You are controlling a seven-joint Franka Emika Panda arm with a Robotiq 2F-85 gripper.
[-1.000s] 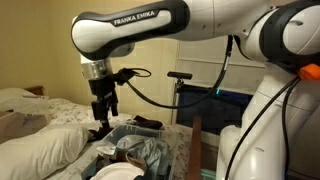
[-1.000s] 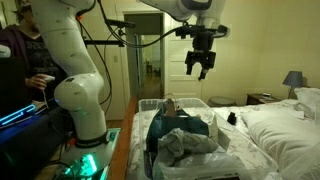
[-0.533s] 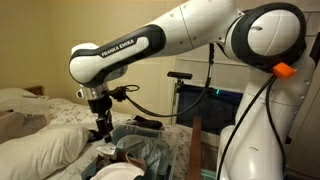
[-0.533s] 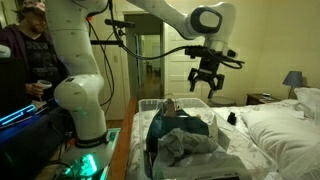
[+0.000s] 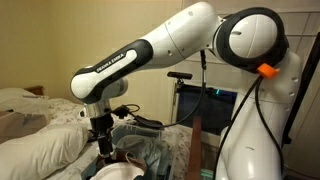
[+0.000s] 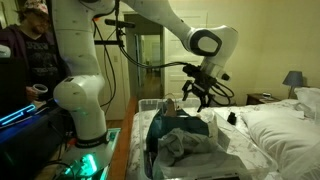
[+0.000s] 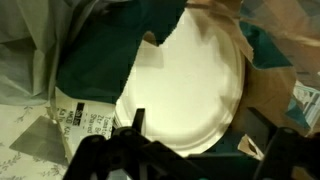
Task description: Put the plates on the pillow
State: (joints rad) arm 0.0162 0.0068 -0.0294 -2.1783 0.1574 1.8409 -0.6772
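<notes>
I need to move my gripper down and over toward the plates' rim by the printed salad label [image 5: 102, 168] [image 7: 124, 111] next.
The plates [image 7: 185, 85] are round and cream-white. They fill the middle of the wrist view, lying among dark teal paper and grey plastic. Their edge also shows at the bottom of an exterior view [image 5: 112, 173]. My gripper [image 7: 200, 150] is open and empty, its dark fingers spread just above the plates' near rim. It hangs low over the bin in both exterior views [image 5: 103, 142] [image 6: 197, 96]. The pillow [image 5: 45, 148] is large, plump and white, on the bed beside the bin; it also shows in an exterior view [image 6: 280, 125].
A clear plastic bin [image 6: 150, 125] full of crumpled paper and plastic bags holds the plates. Another clear plastic bin with something brownish in it lies behind the white pillow. A person [image 6: 25, 50] stands by the robot base. A lamp [image 6: 293, 78] stands on a nightstand beyond the bed.
The arm has swung down and lowered the open gripper from well above the bin to just over the plates.
</notes>
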